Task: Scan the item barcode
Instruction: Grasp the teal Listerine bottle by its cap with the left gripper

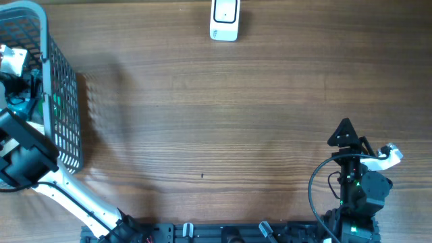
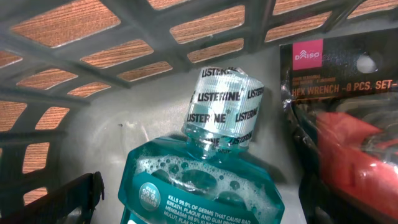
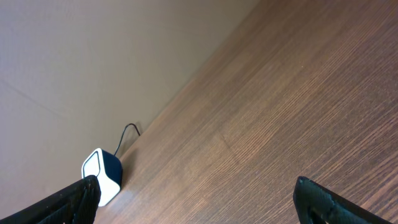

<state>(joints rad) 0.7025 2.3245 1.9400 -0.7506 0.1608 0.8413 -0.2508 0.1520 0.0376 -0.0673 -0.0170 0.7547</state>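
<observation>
The teal bottle's labelled body (image 2: 200,198) already lies between the open fingers, so the robot's left gripper will next go further down onto it and close its fingers across it.
A teal Listerine mouthwash bottle (image 2: 199,180) lies in the grey basket (image 1: 64,108), its sealed cap (image 2: 224,109) pointing at the mesh wall. No barcode shows on it. My left gripper (image 2: 199,214) is down inside the basket, open, with the bottle's body between its fingers; one dark finger (image 2: 68,199) shows at the lower left, apart from the bottle. The white and dark scanner (image 1: 224,20) stands at the table's far edge and is also in the right wrist view as the scanner (image 3: 102,174). My right gripper (image 1: 345,131) hovers open over bare wood at the near right.
A Daiso hex wrench pack (image 2: 339,93) with a red part lies right beside the bottle in the basket. The basket's mesh wall (image 2: 124,25) rises close behind the cap. Other small items (image 1: 13,64) sit in the basket. The scanner's cable (image 3: 127,132) runs to the wall.
</observation>
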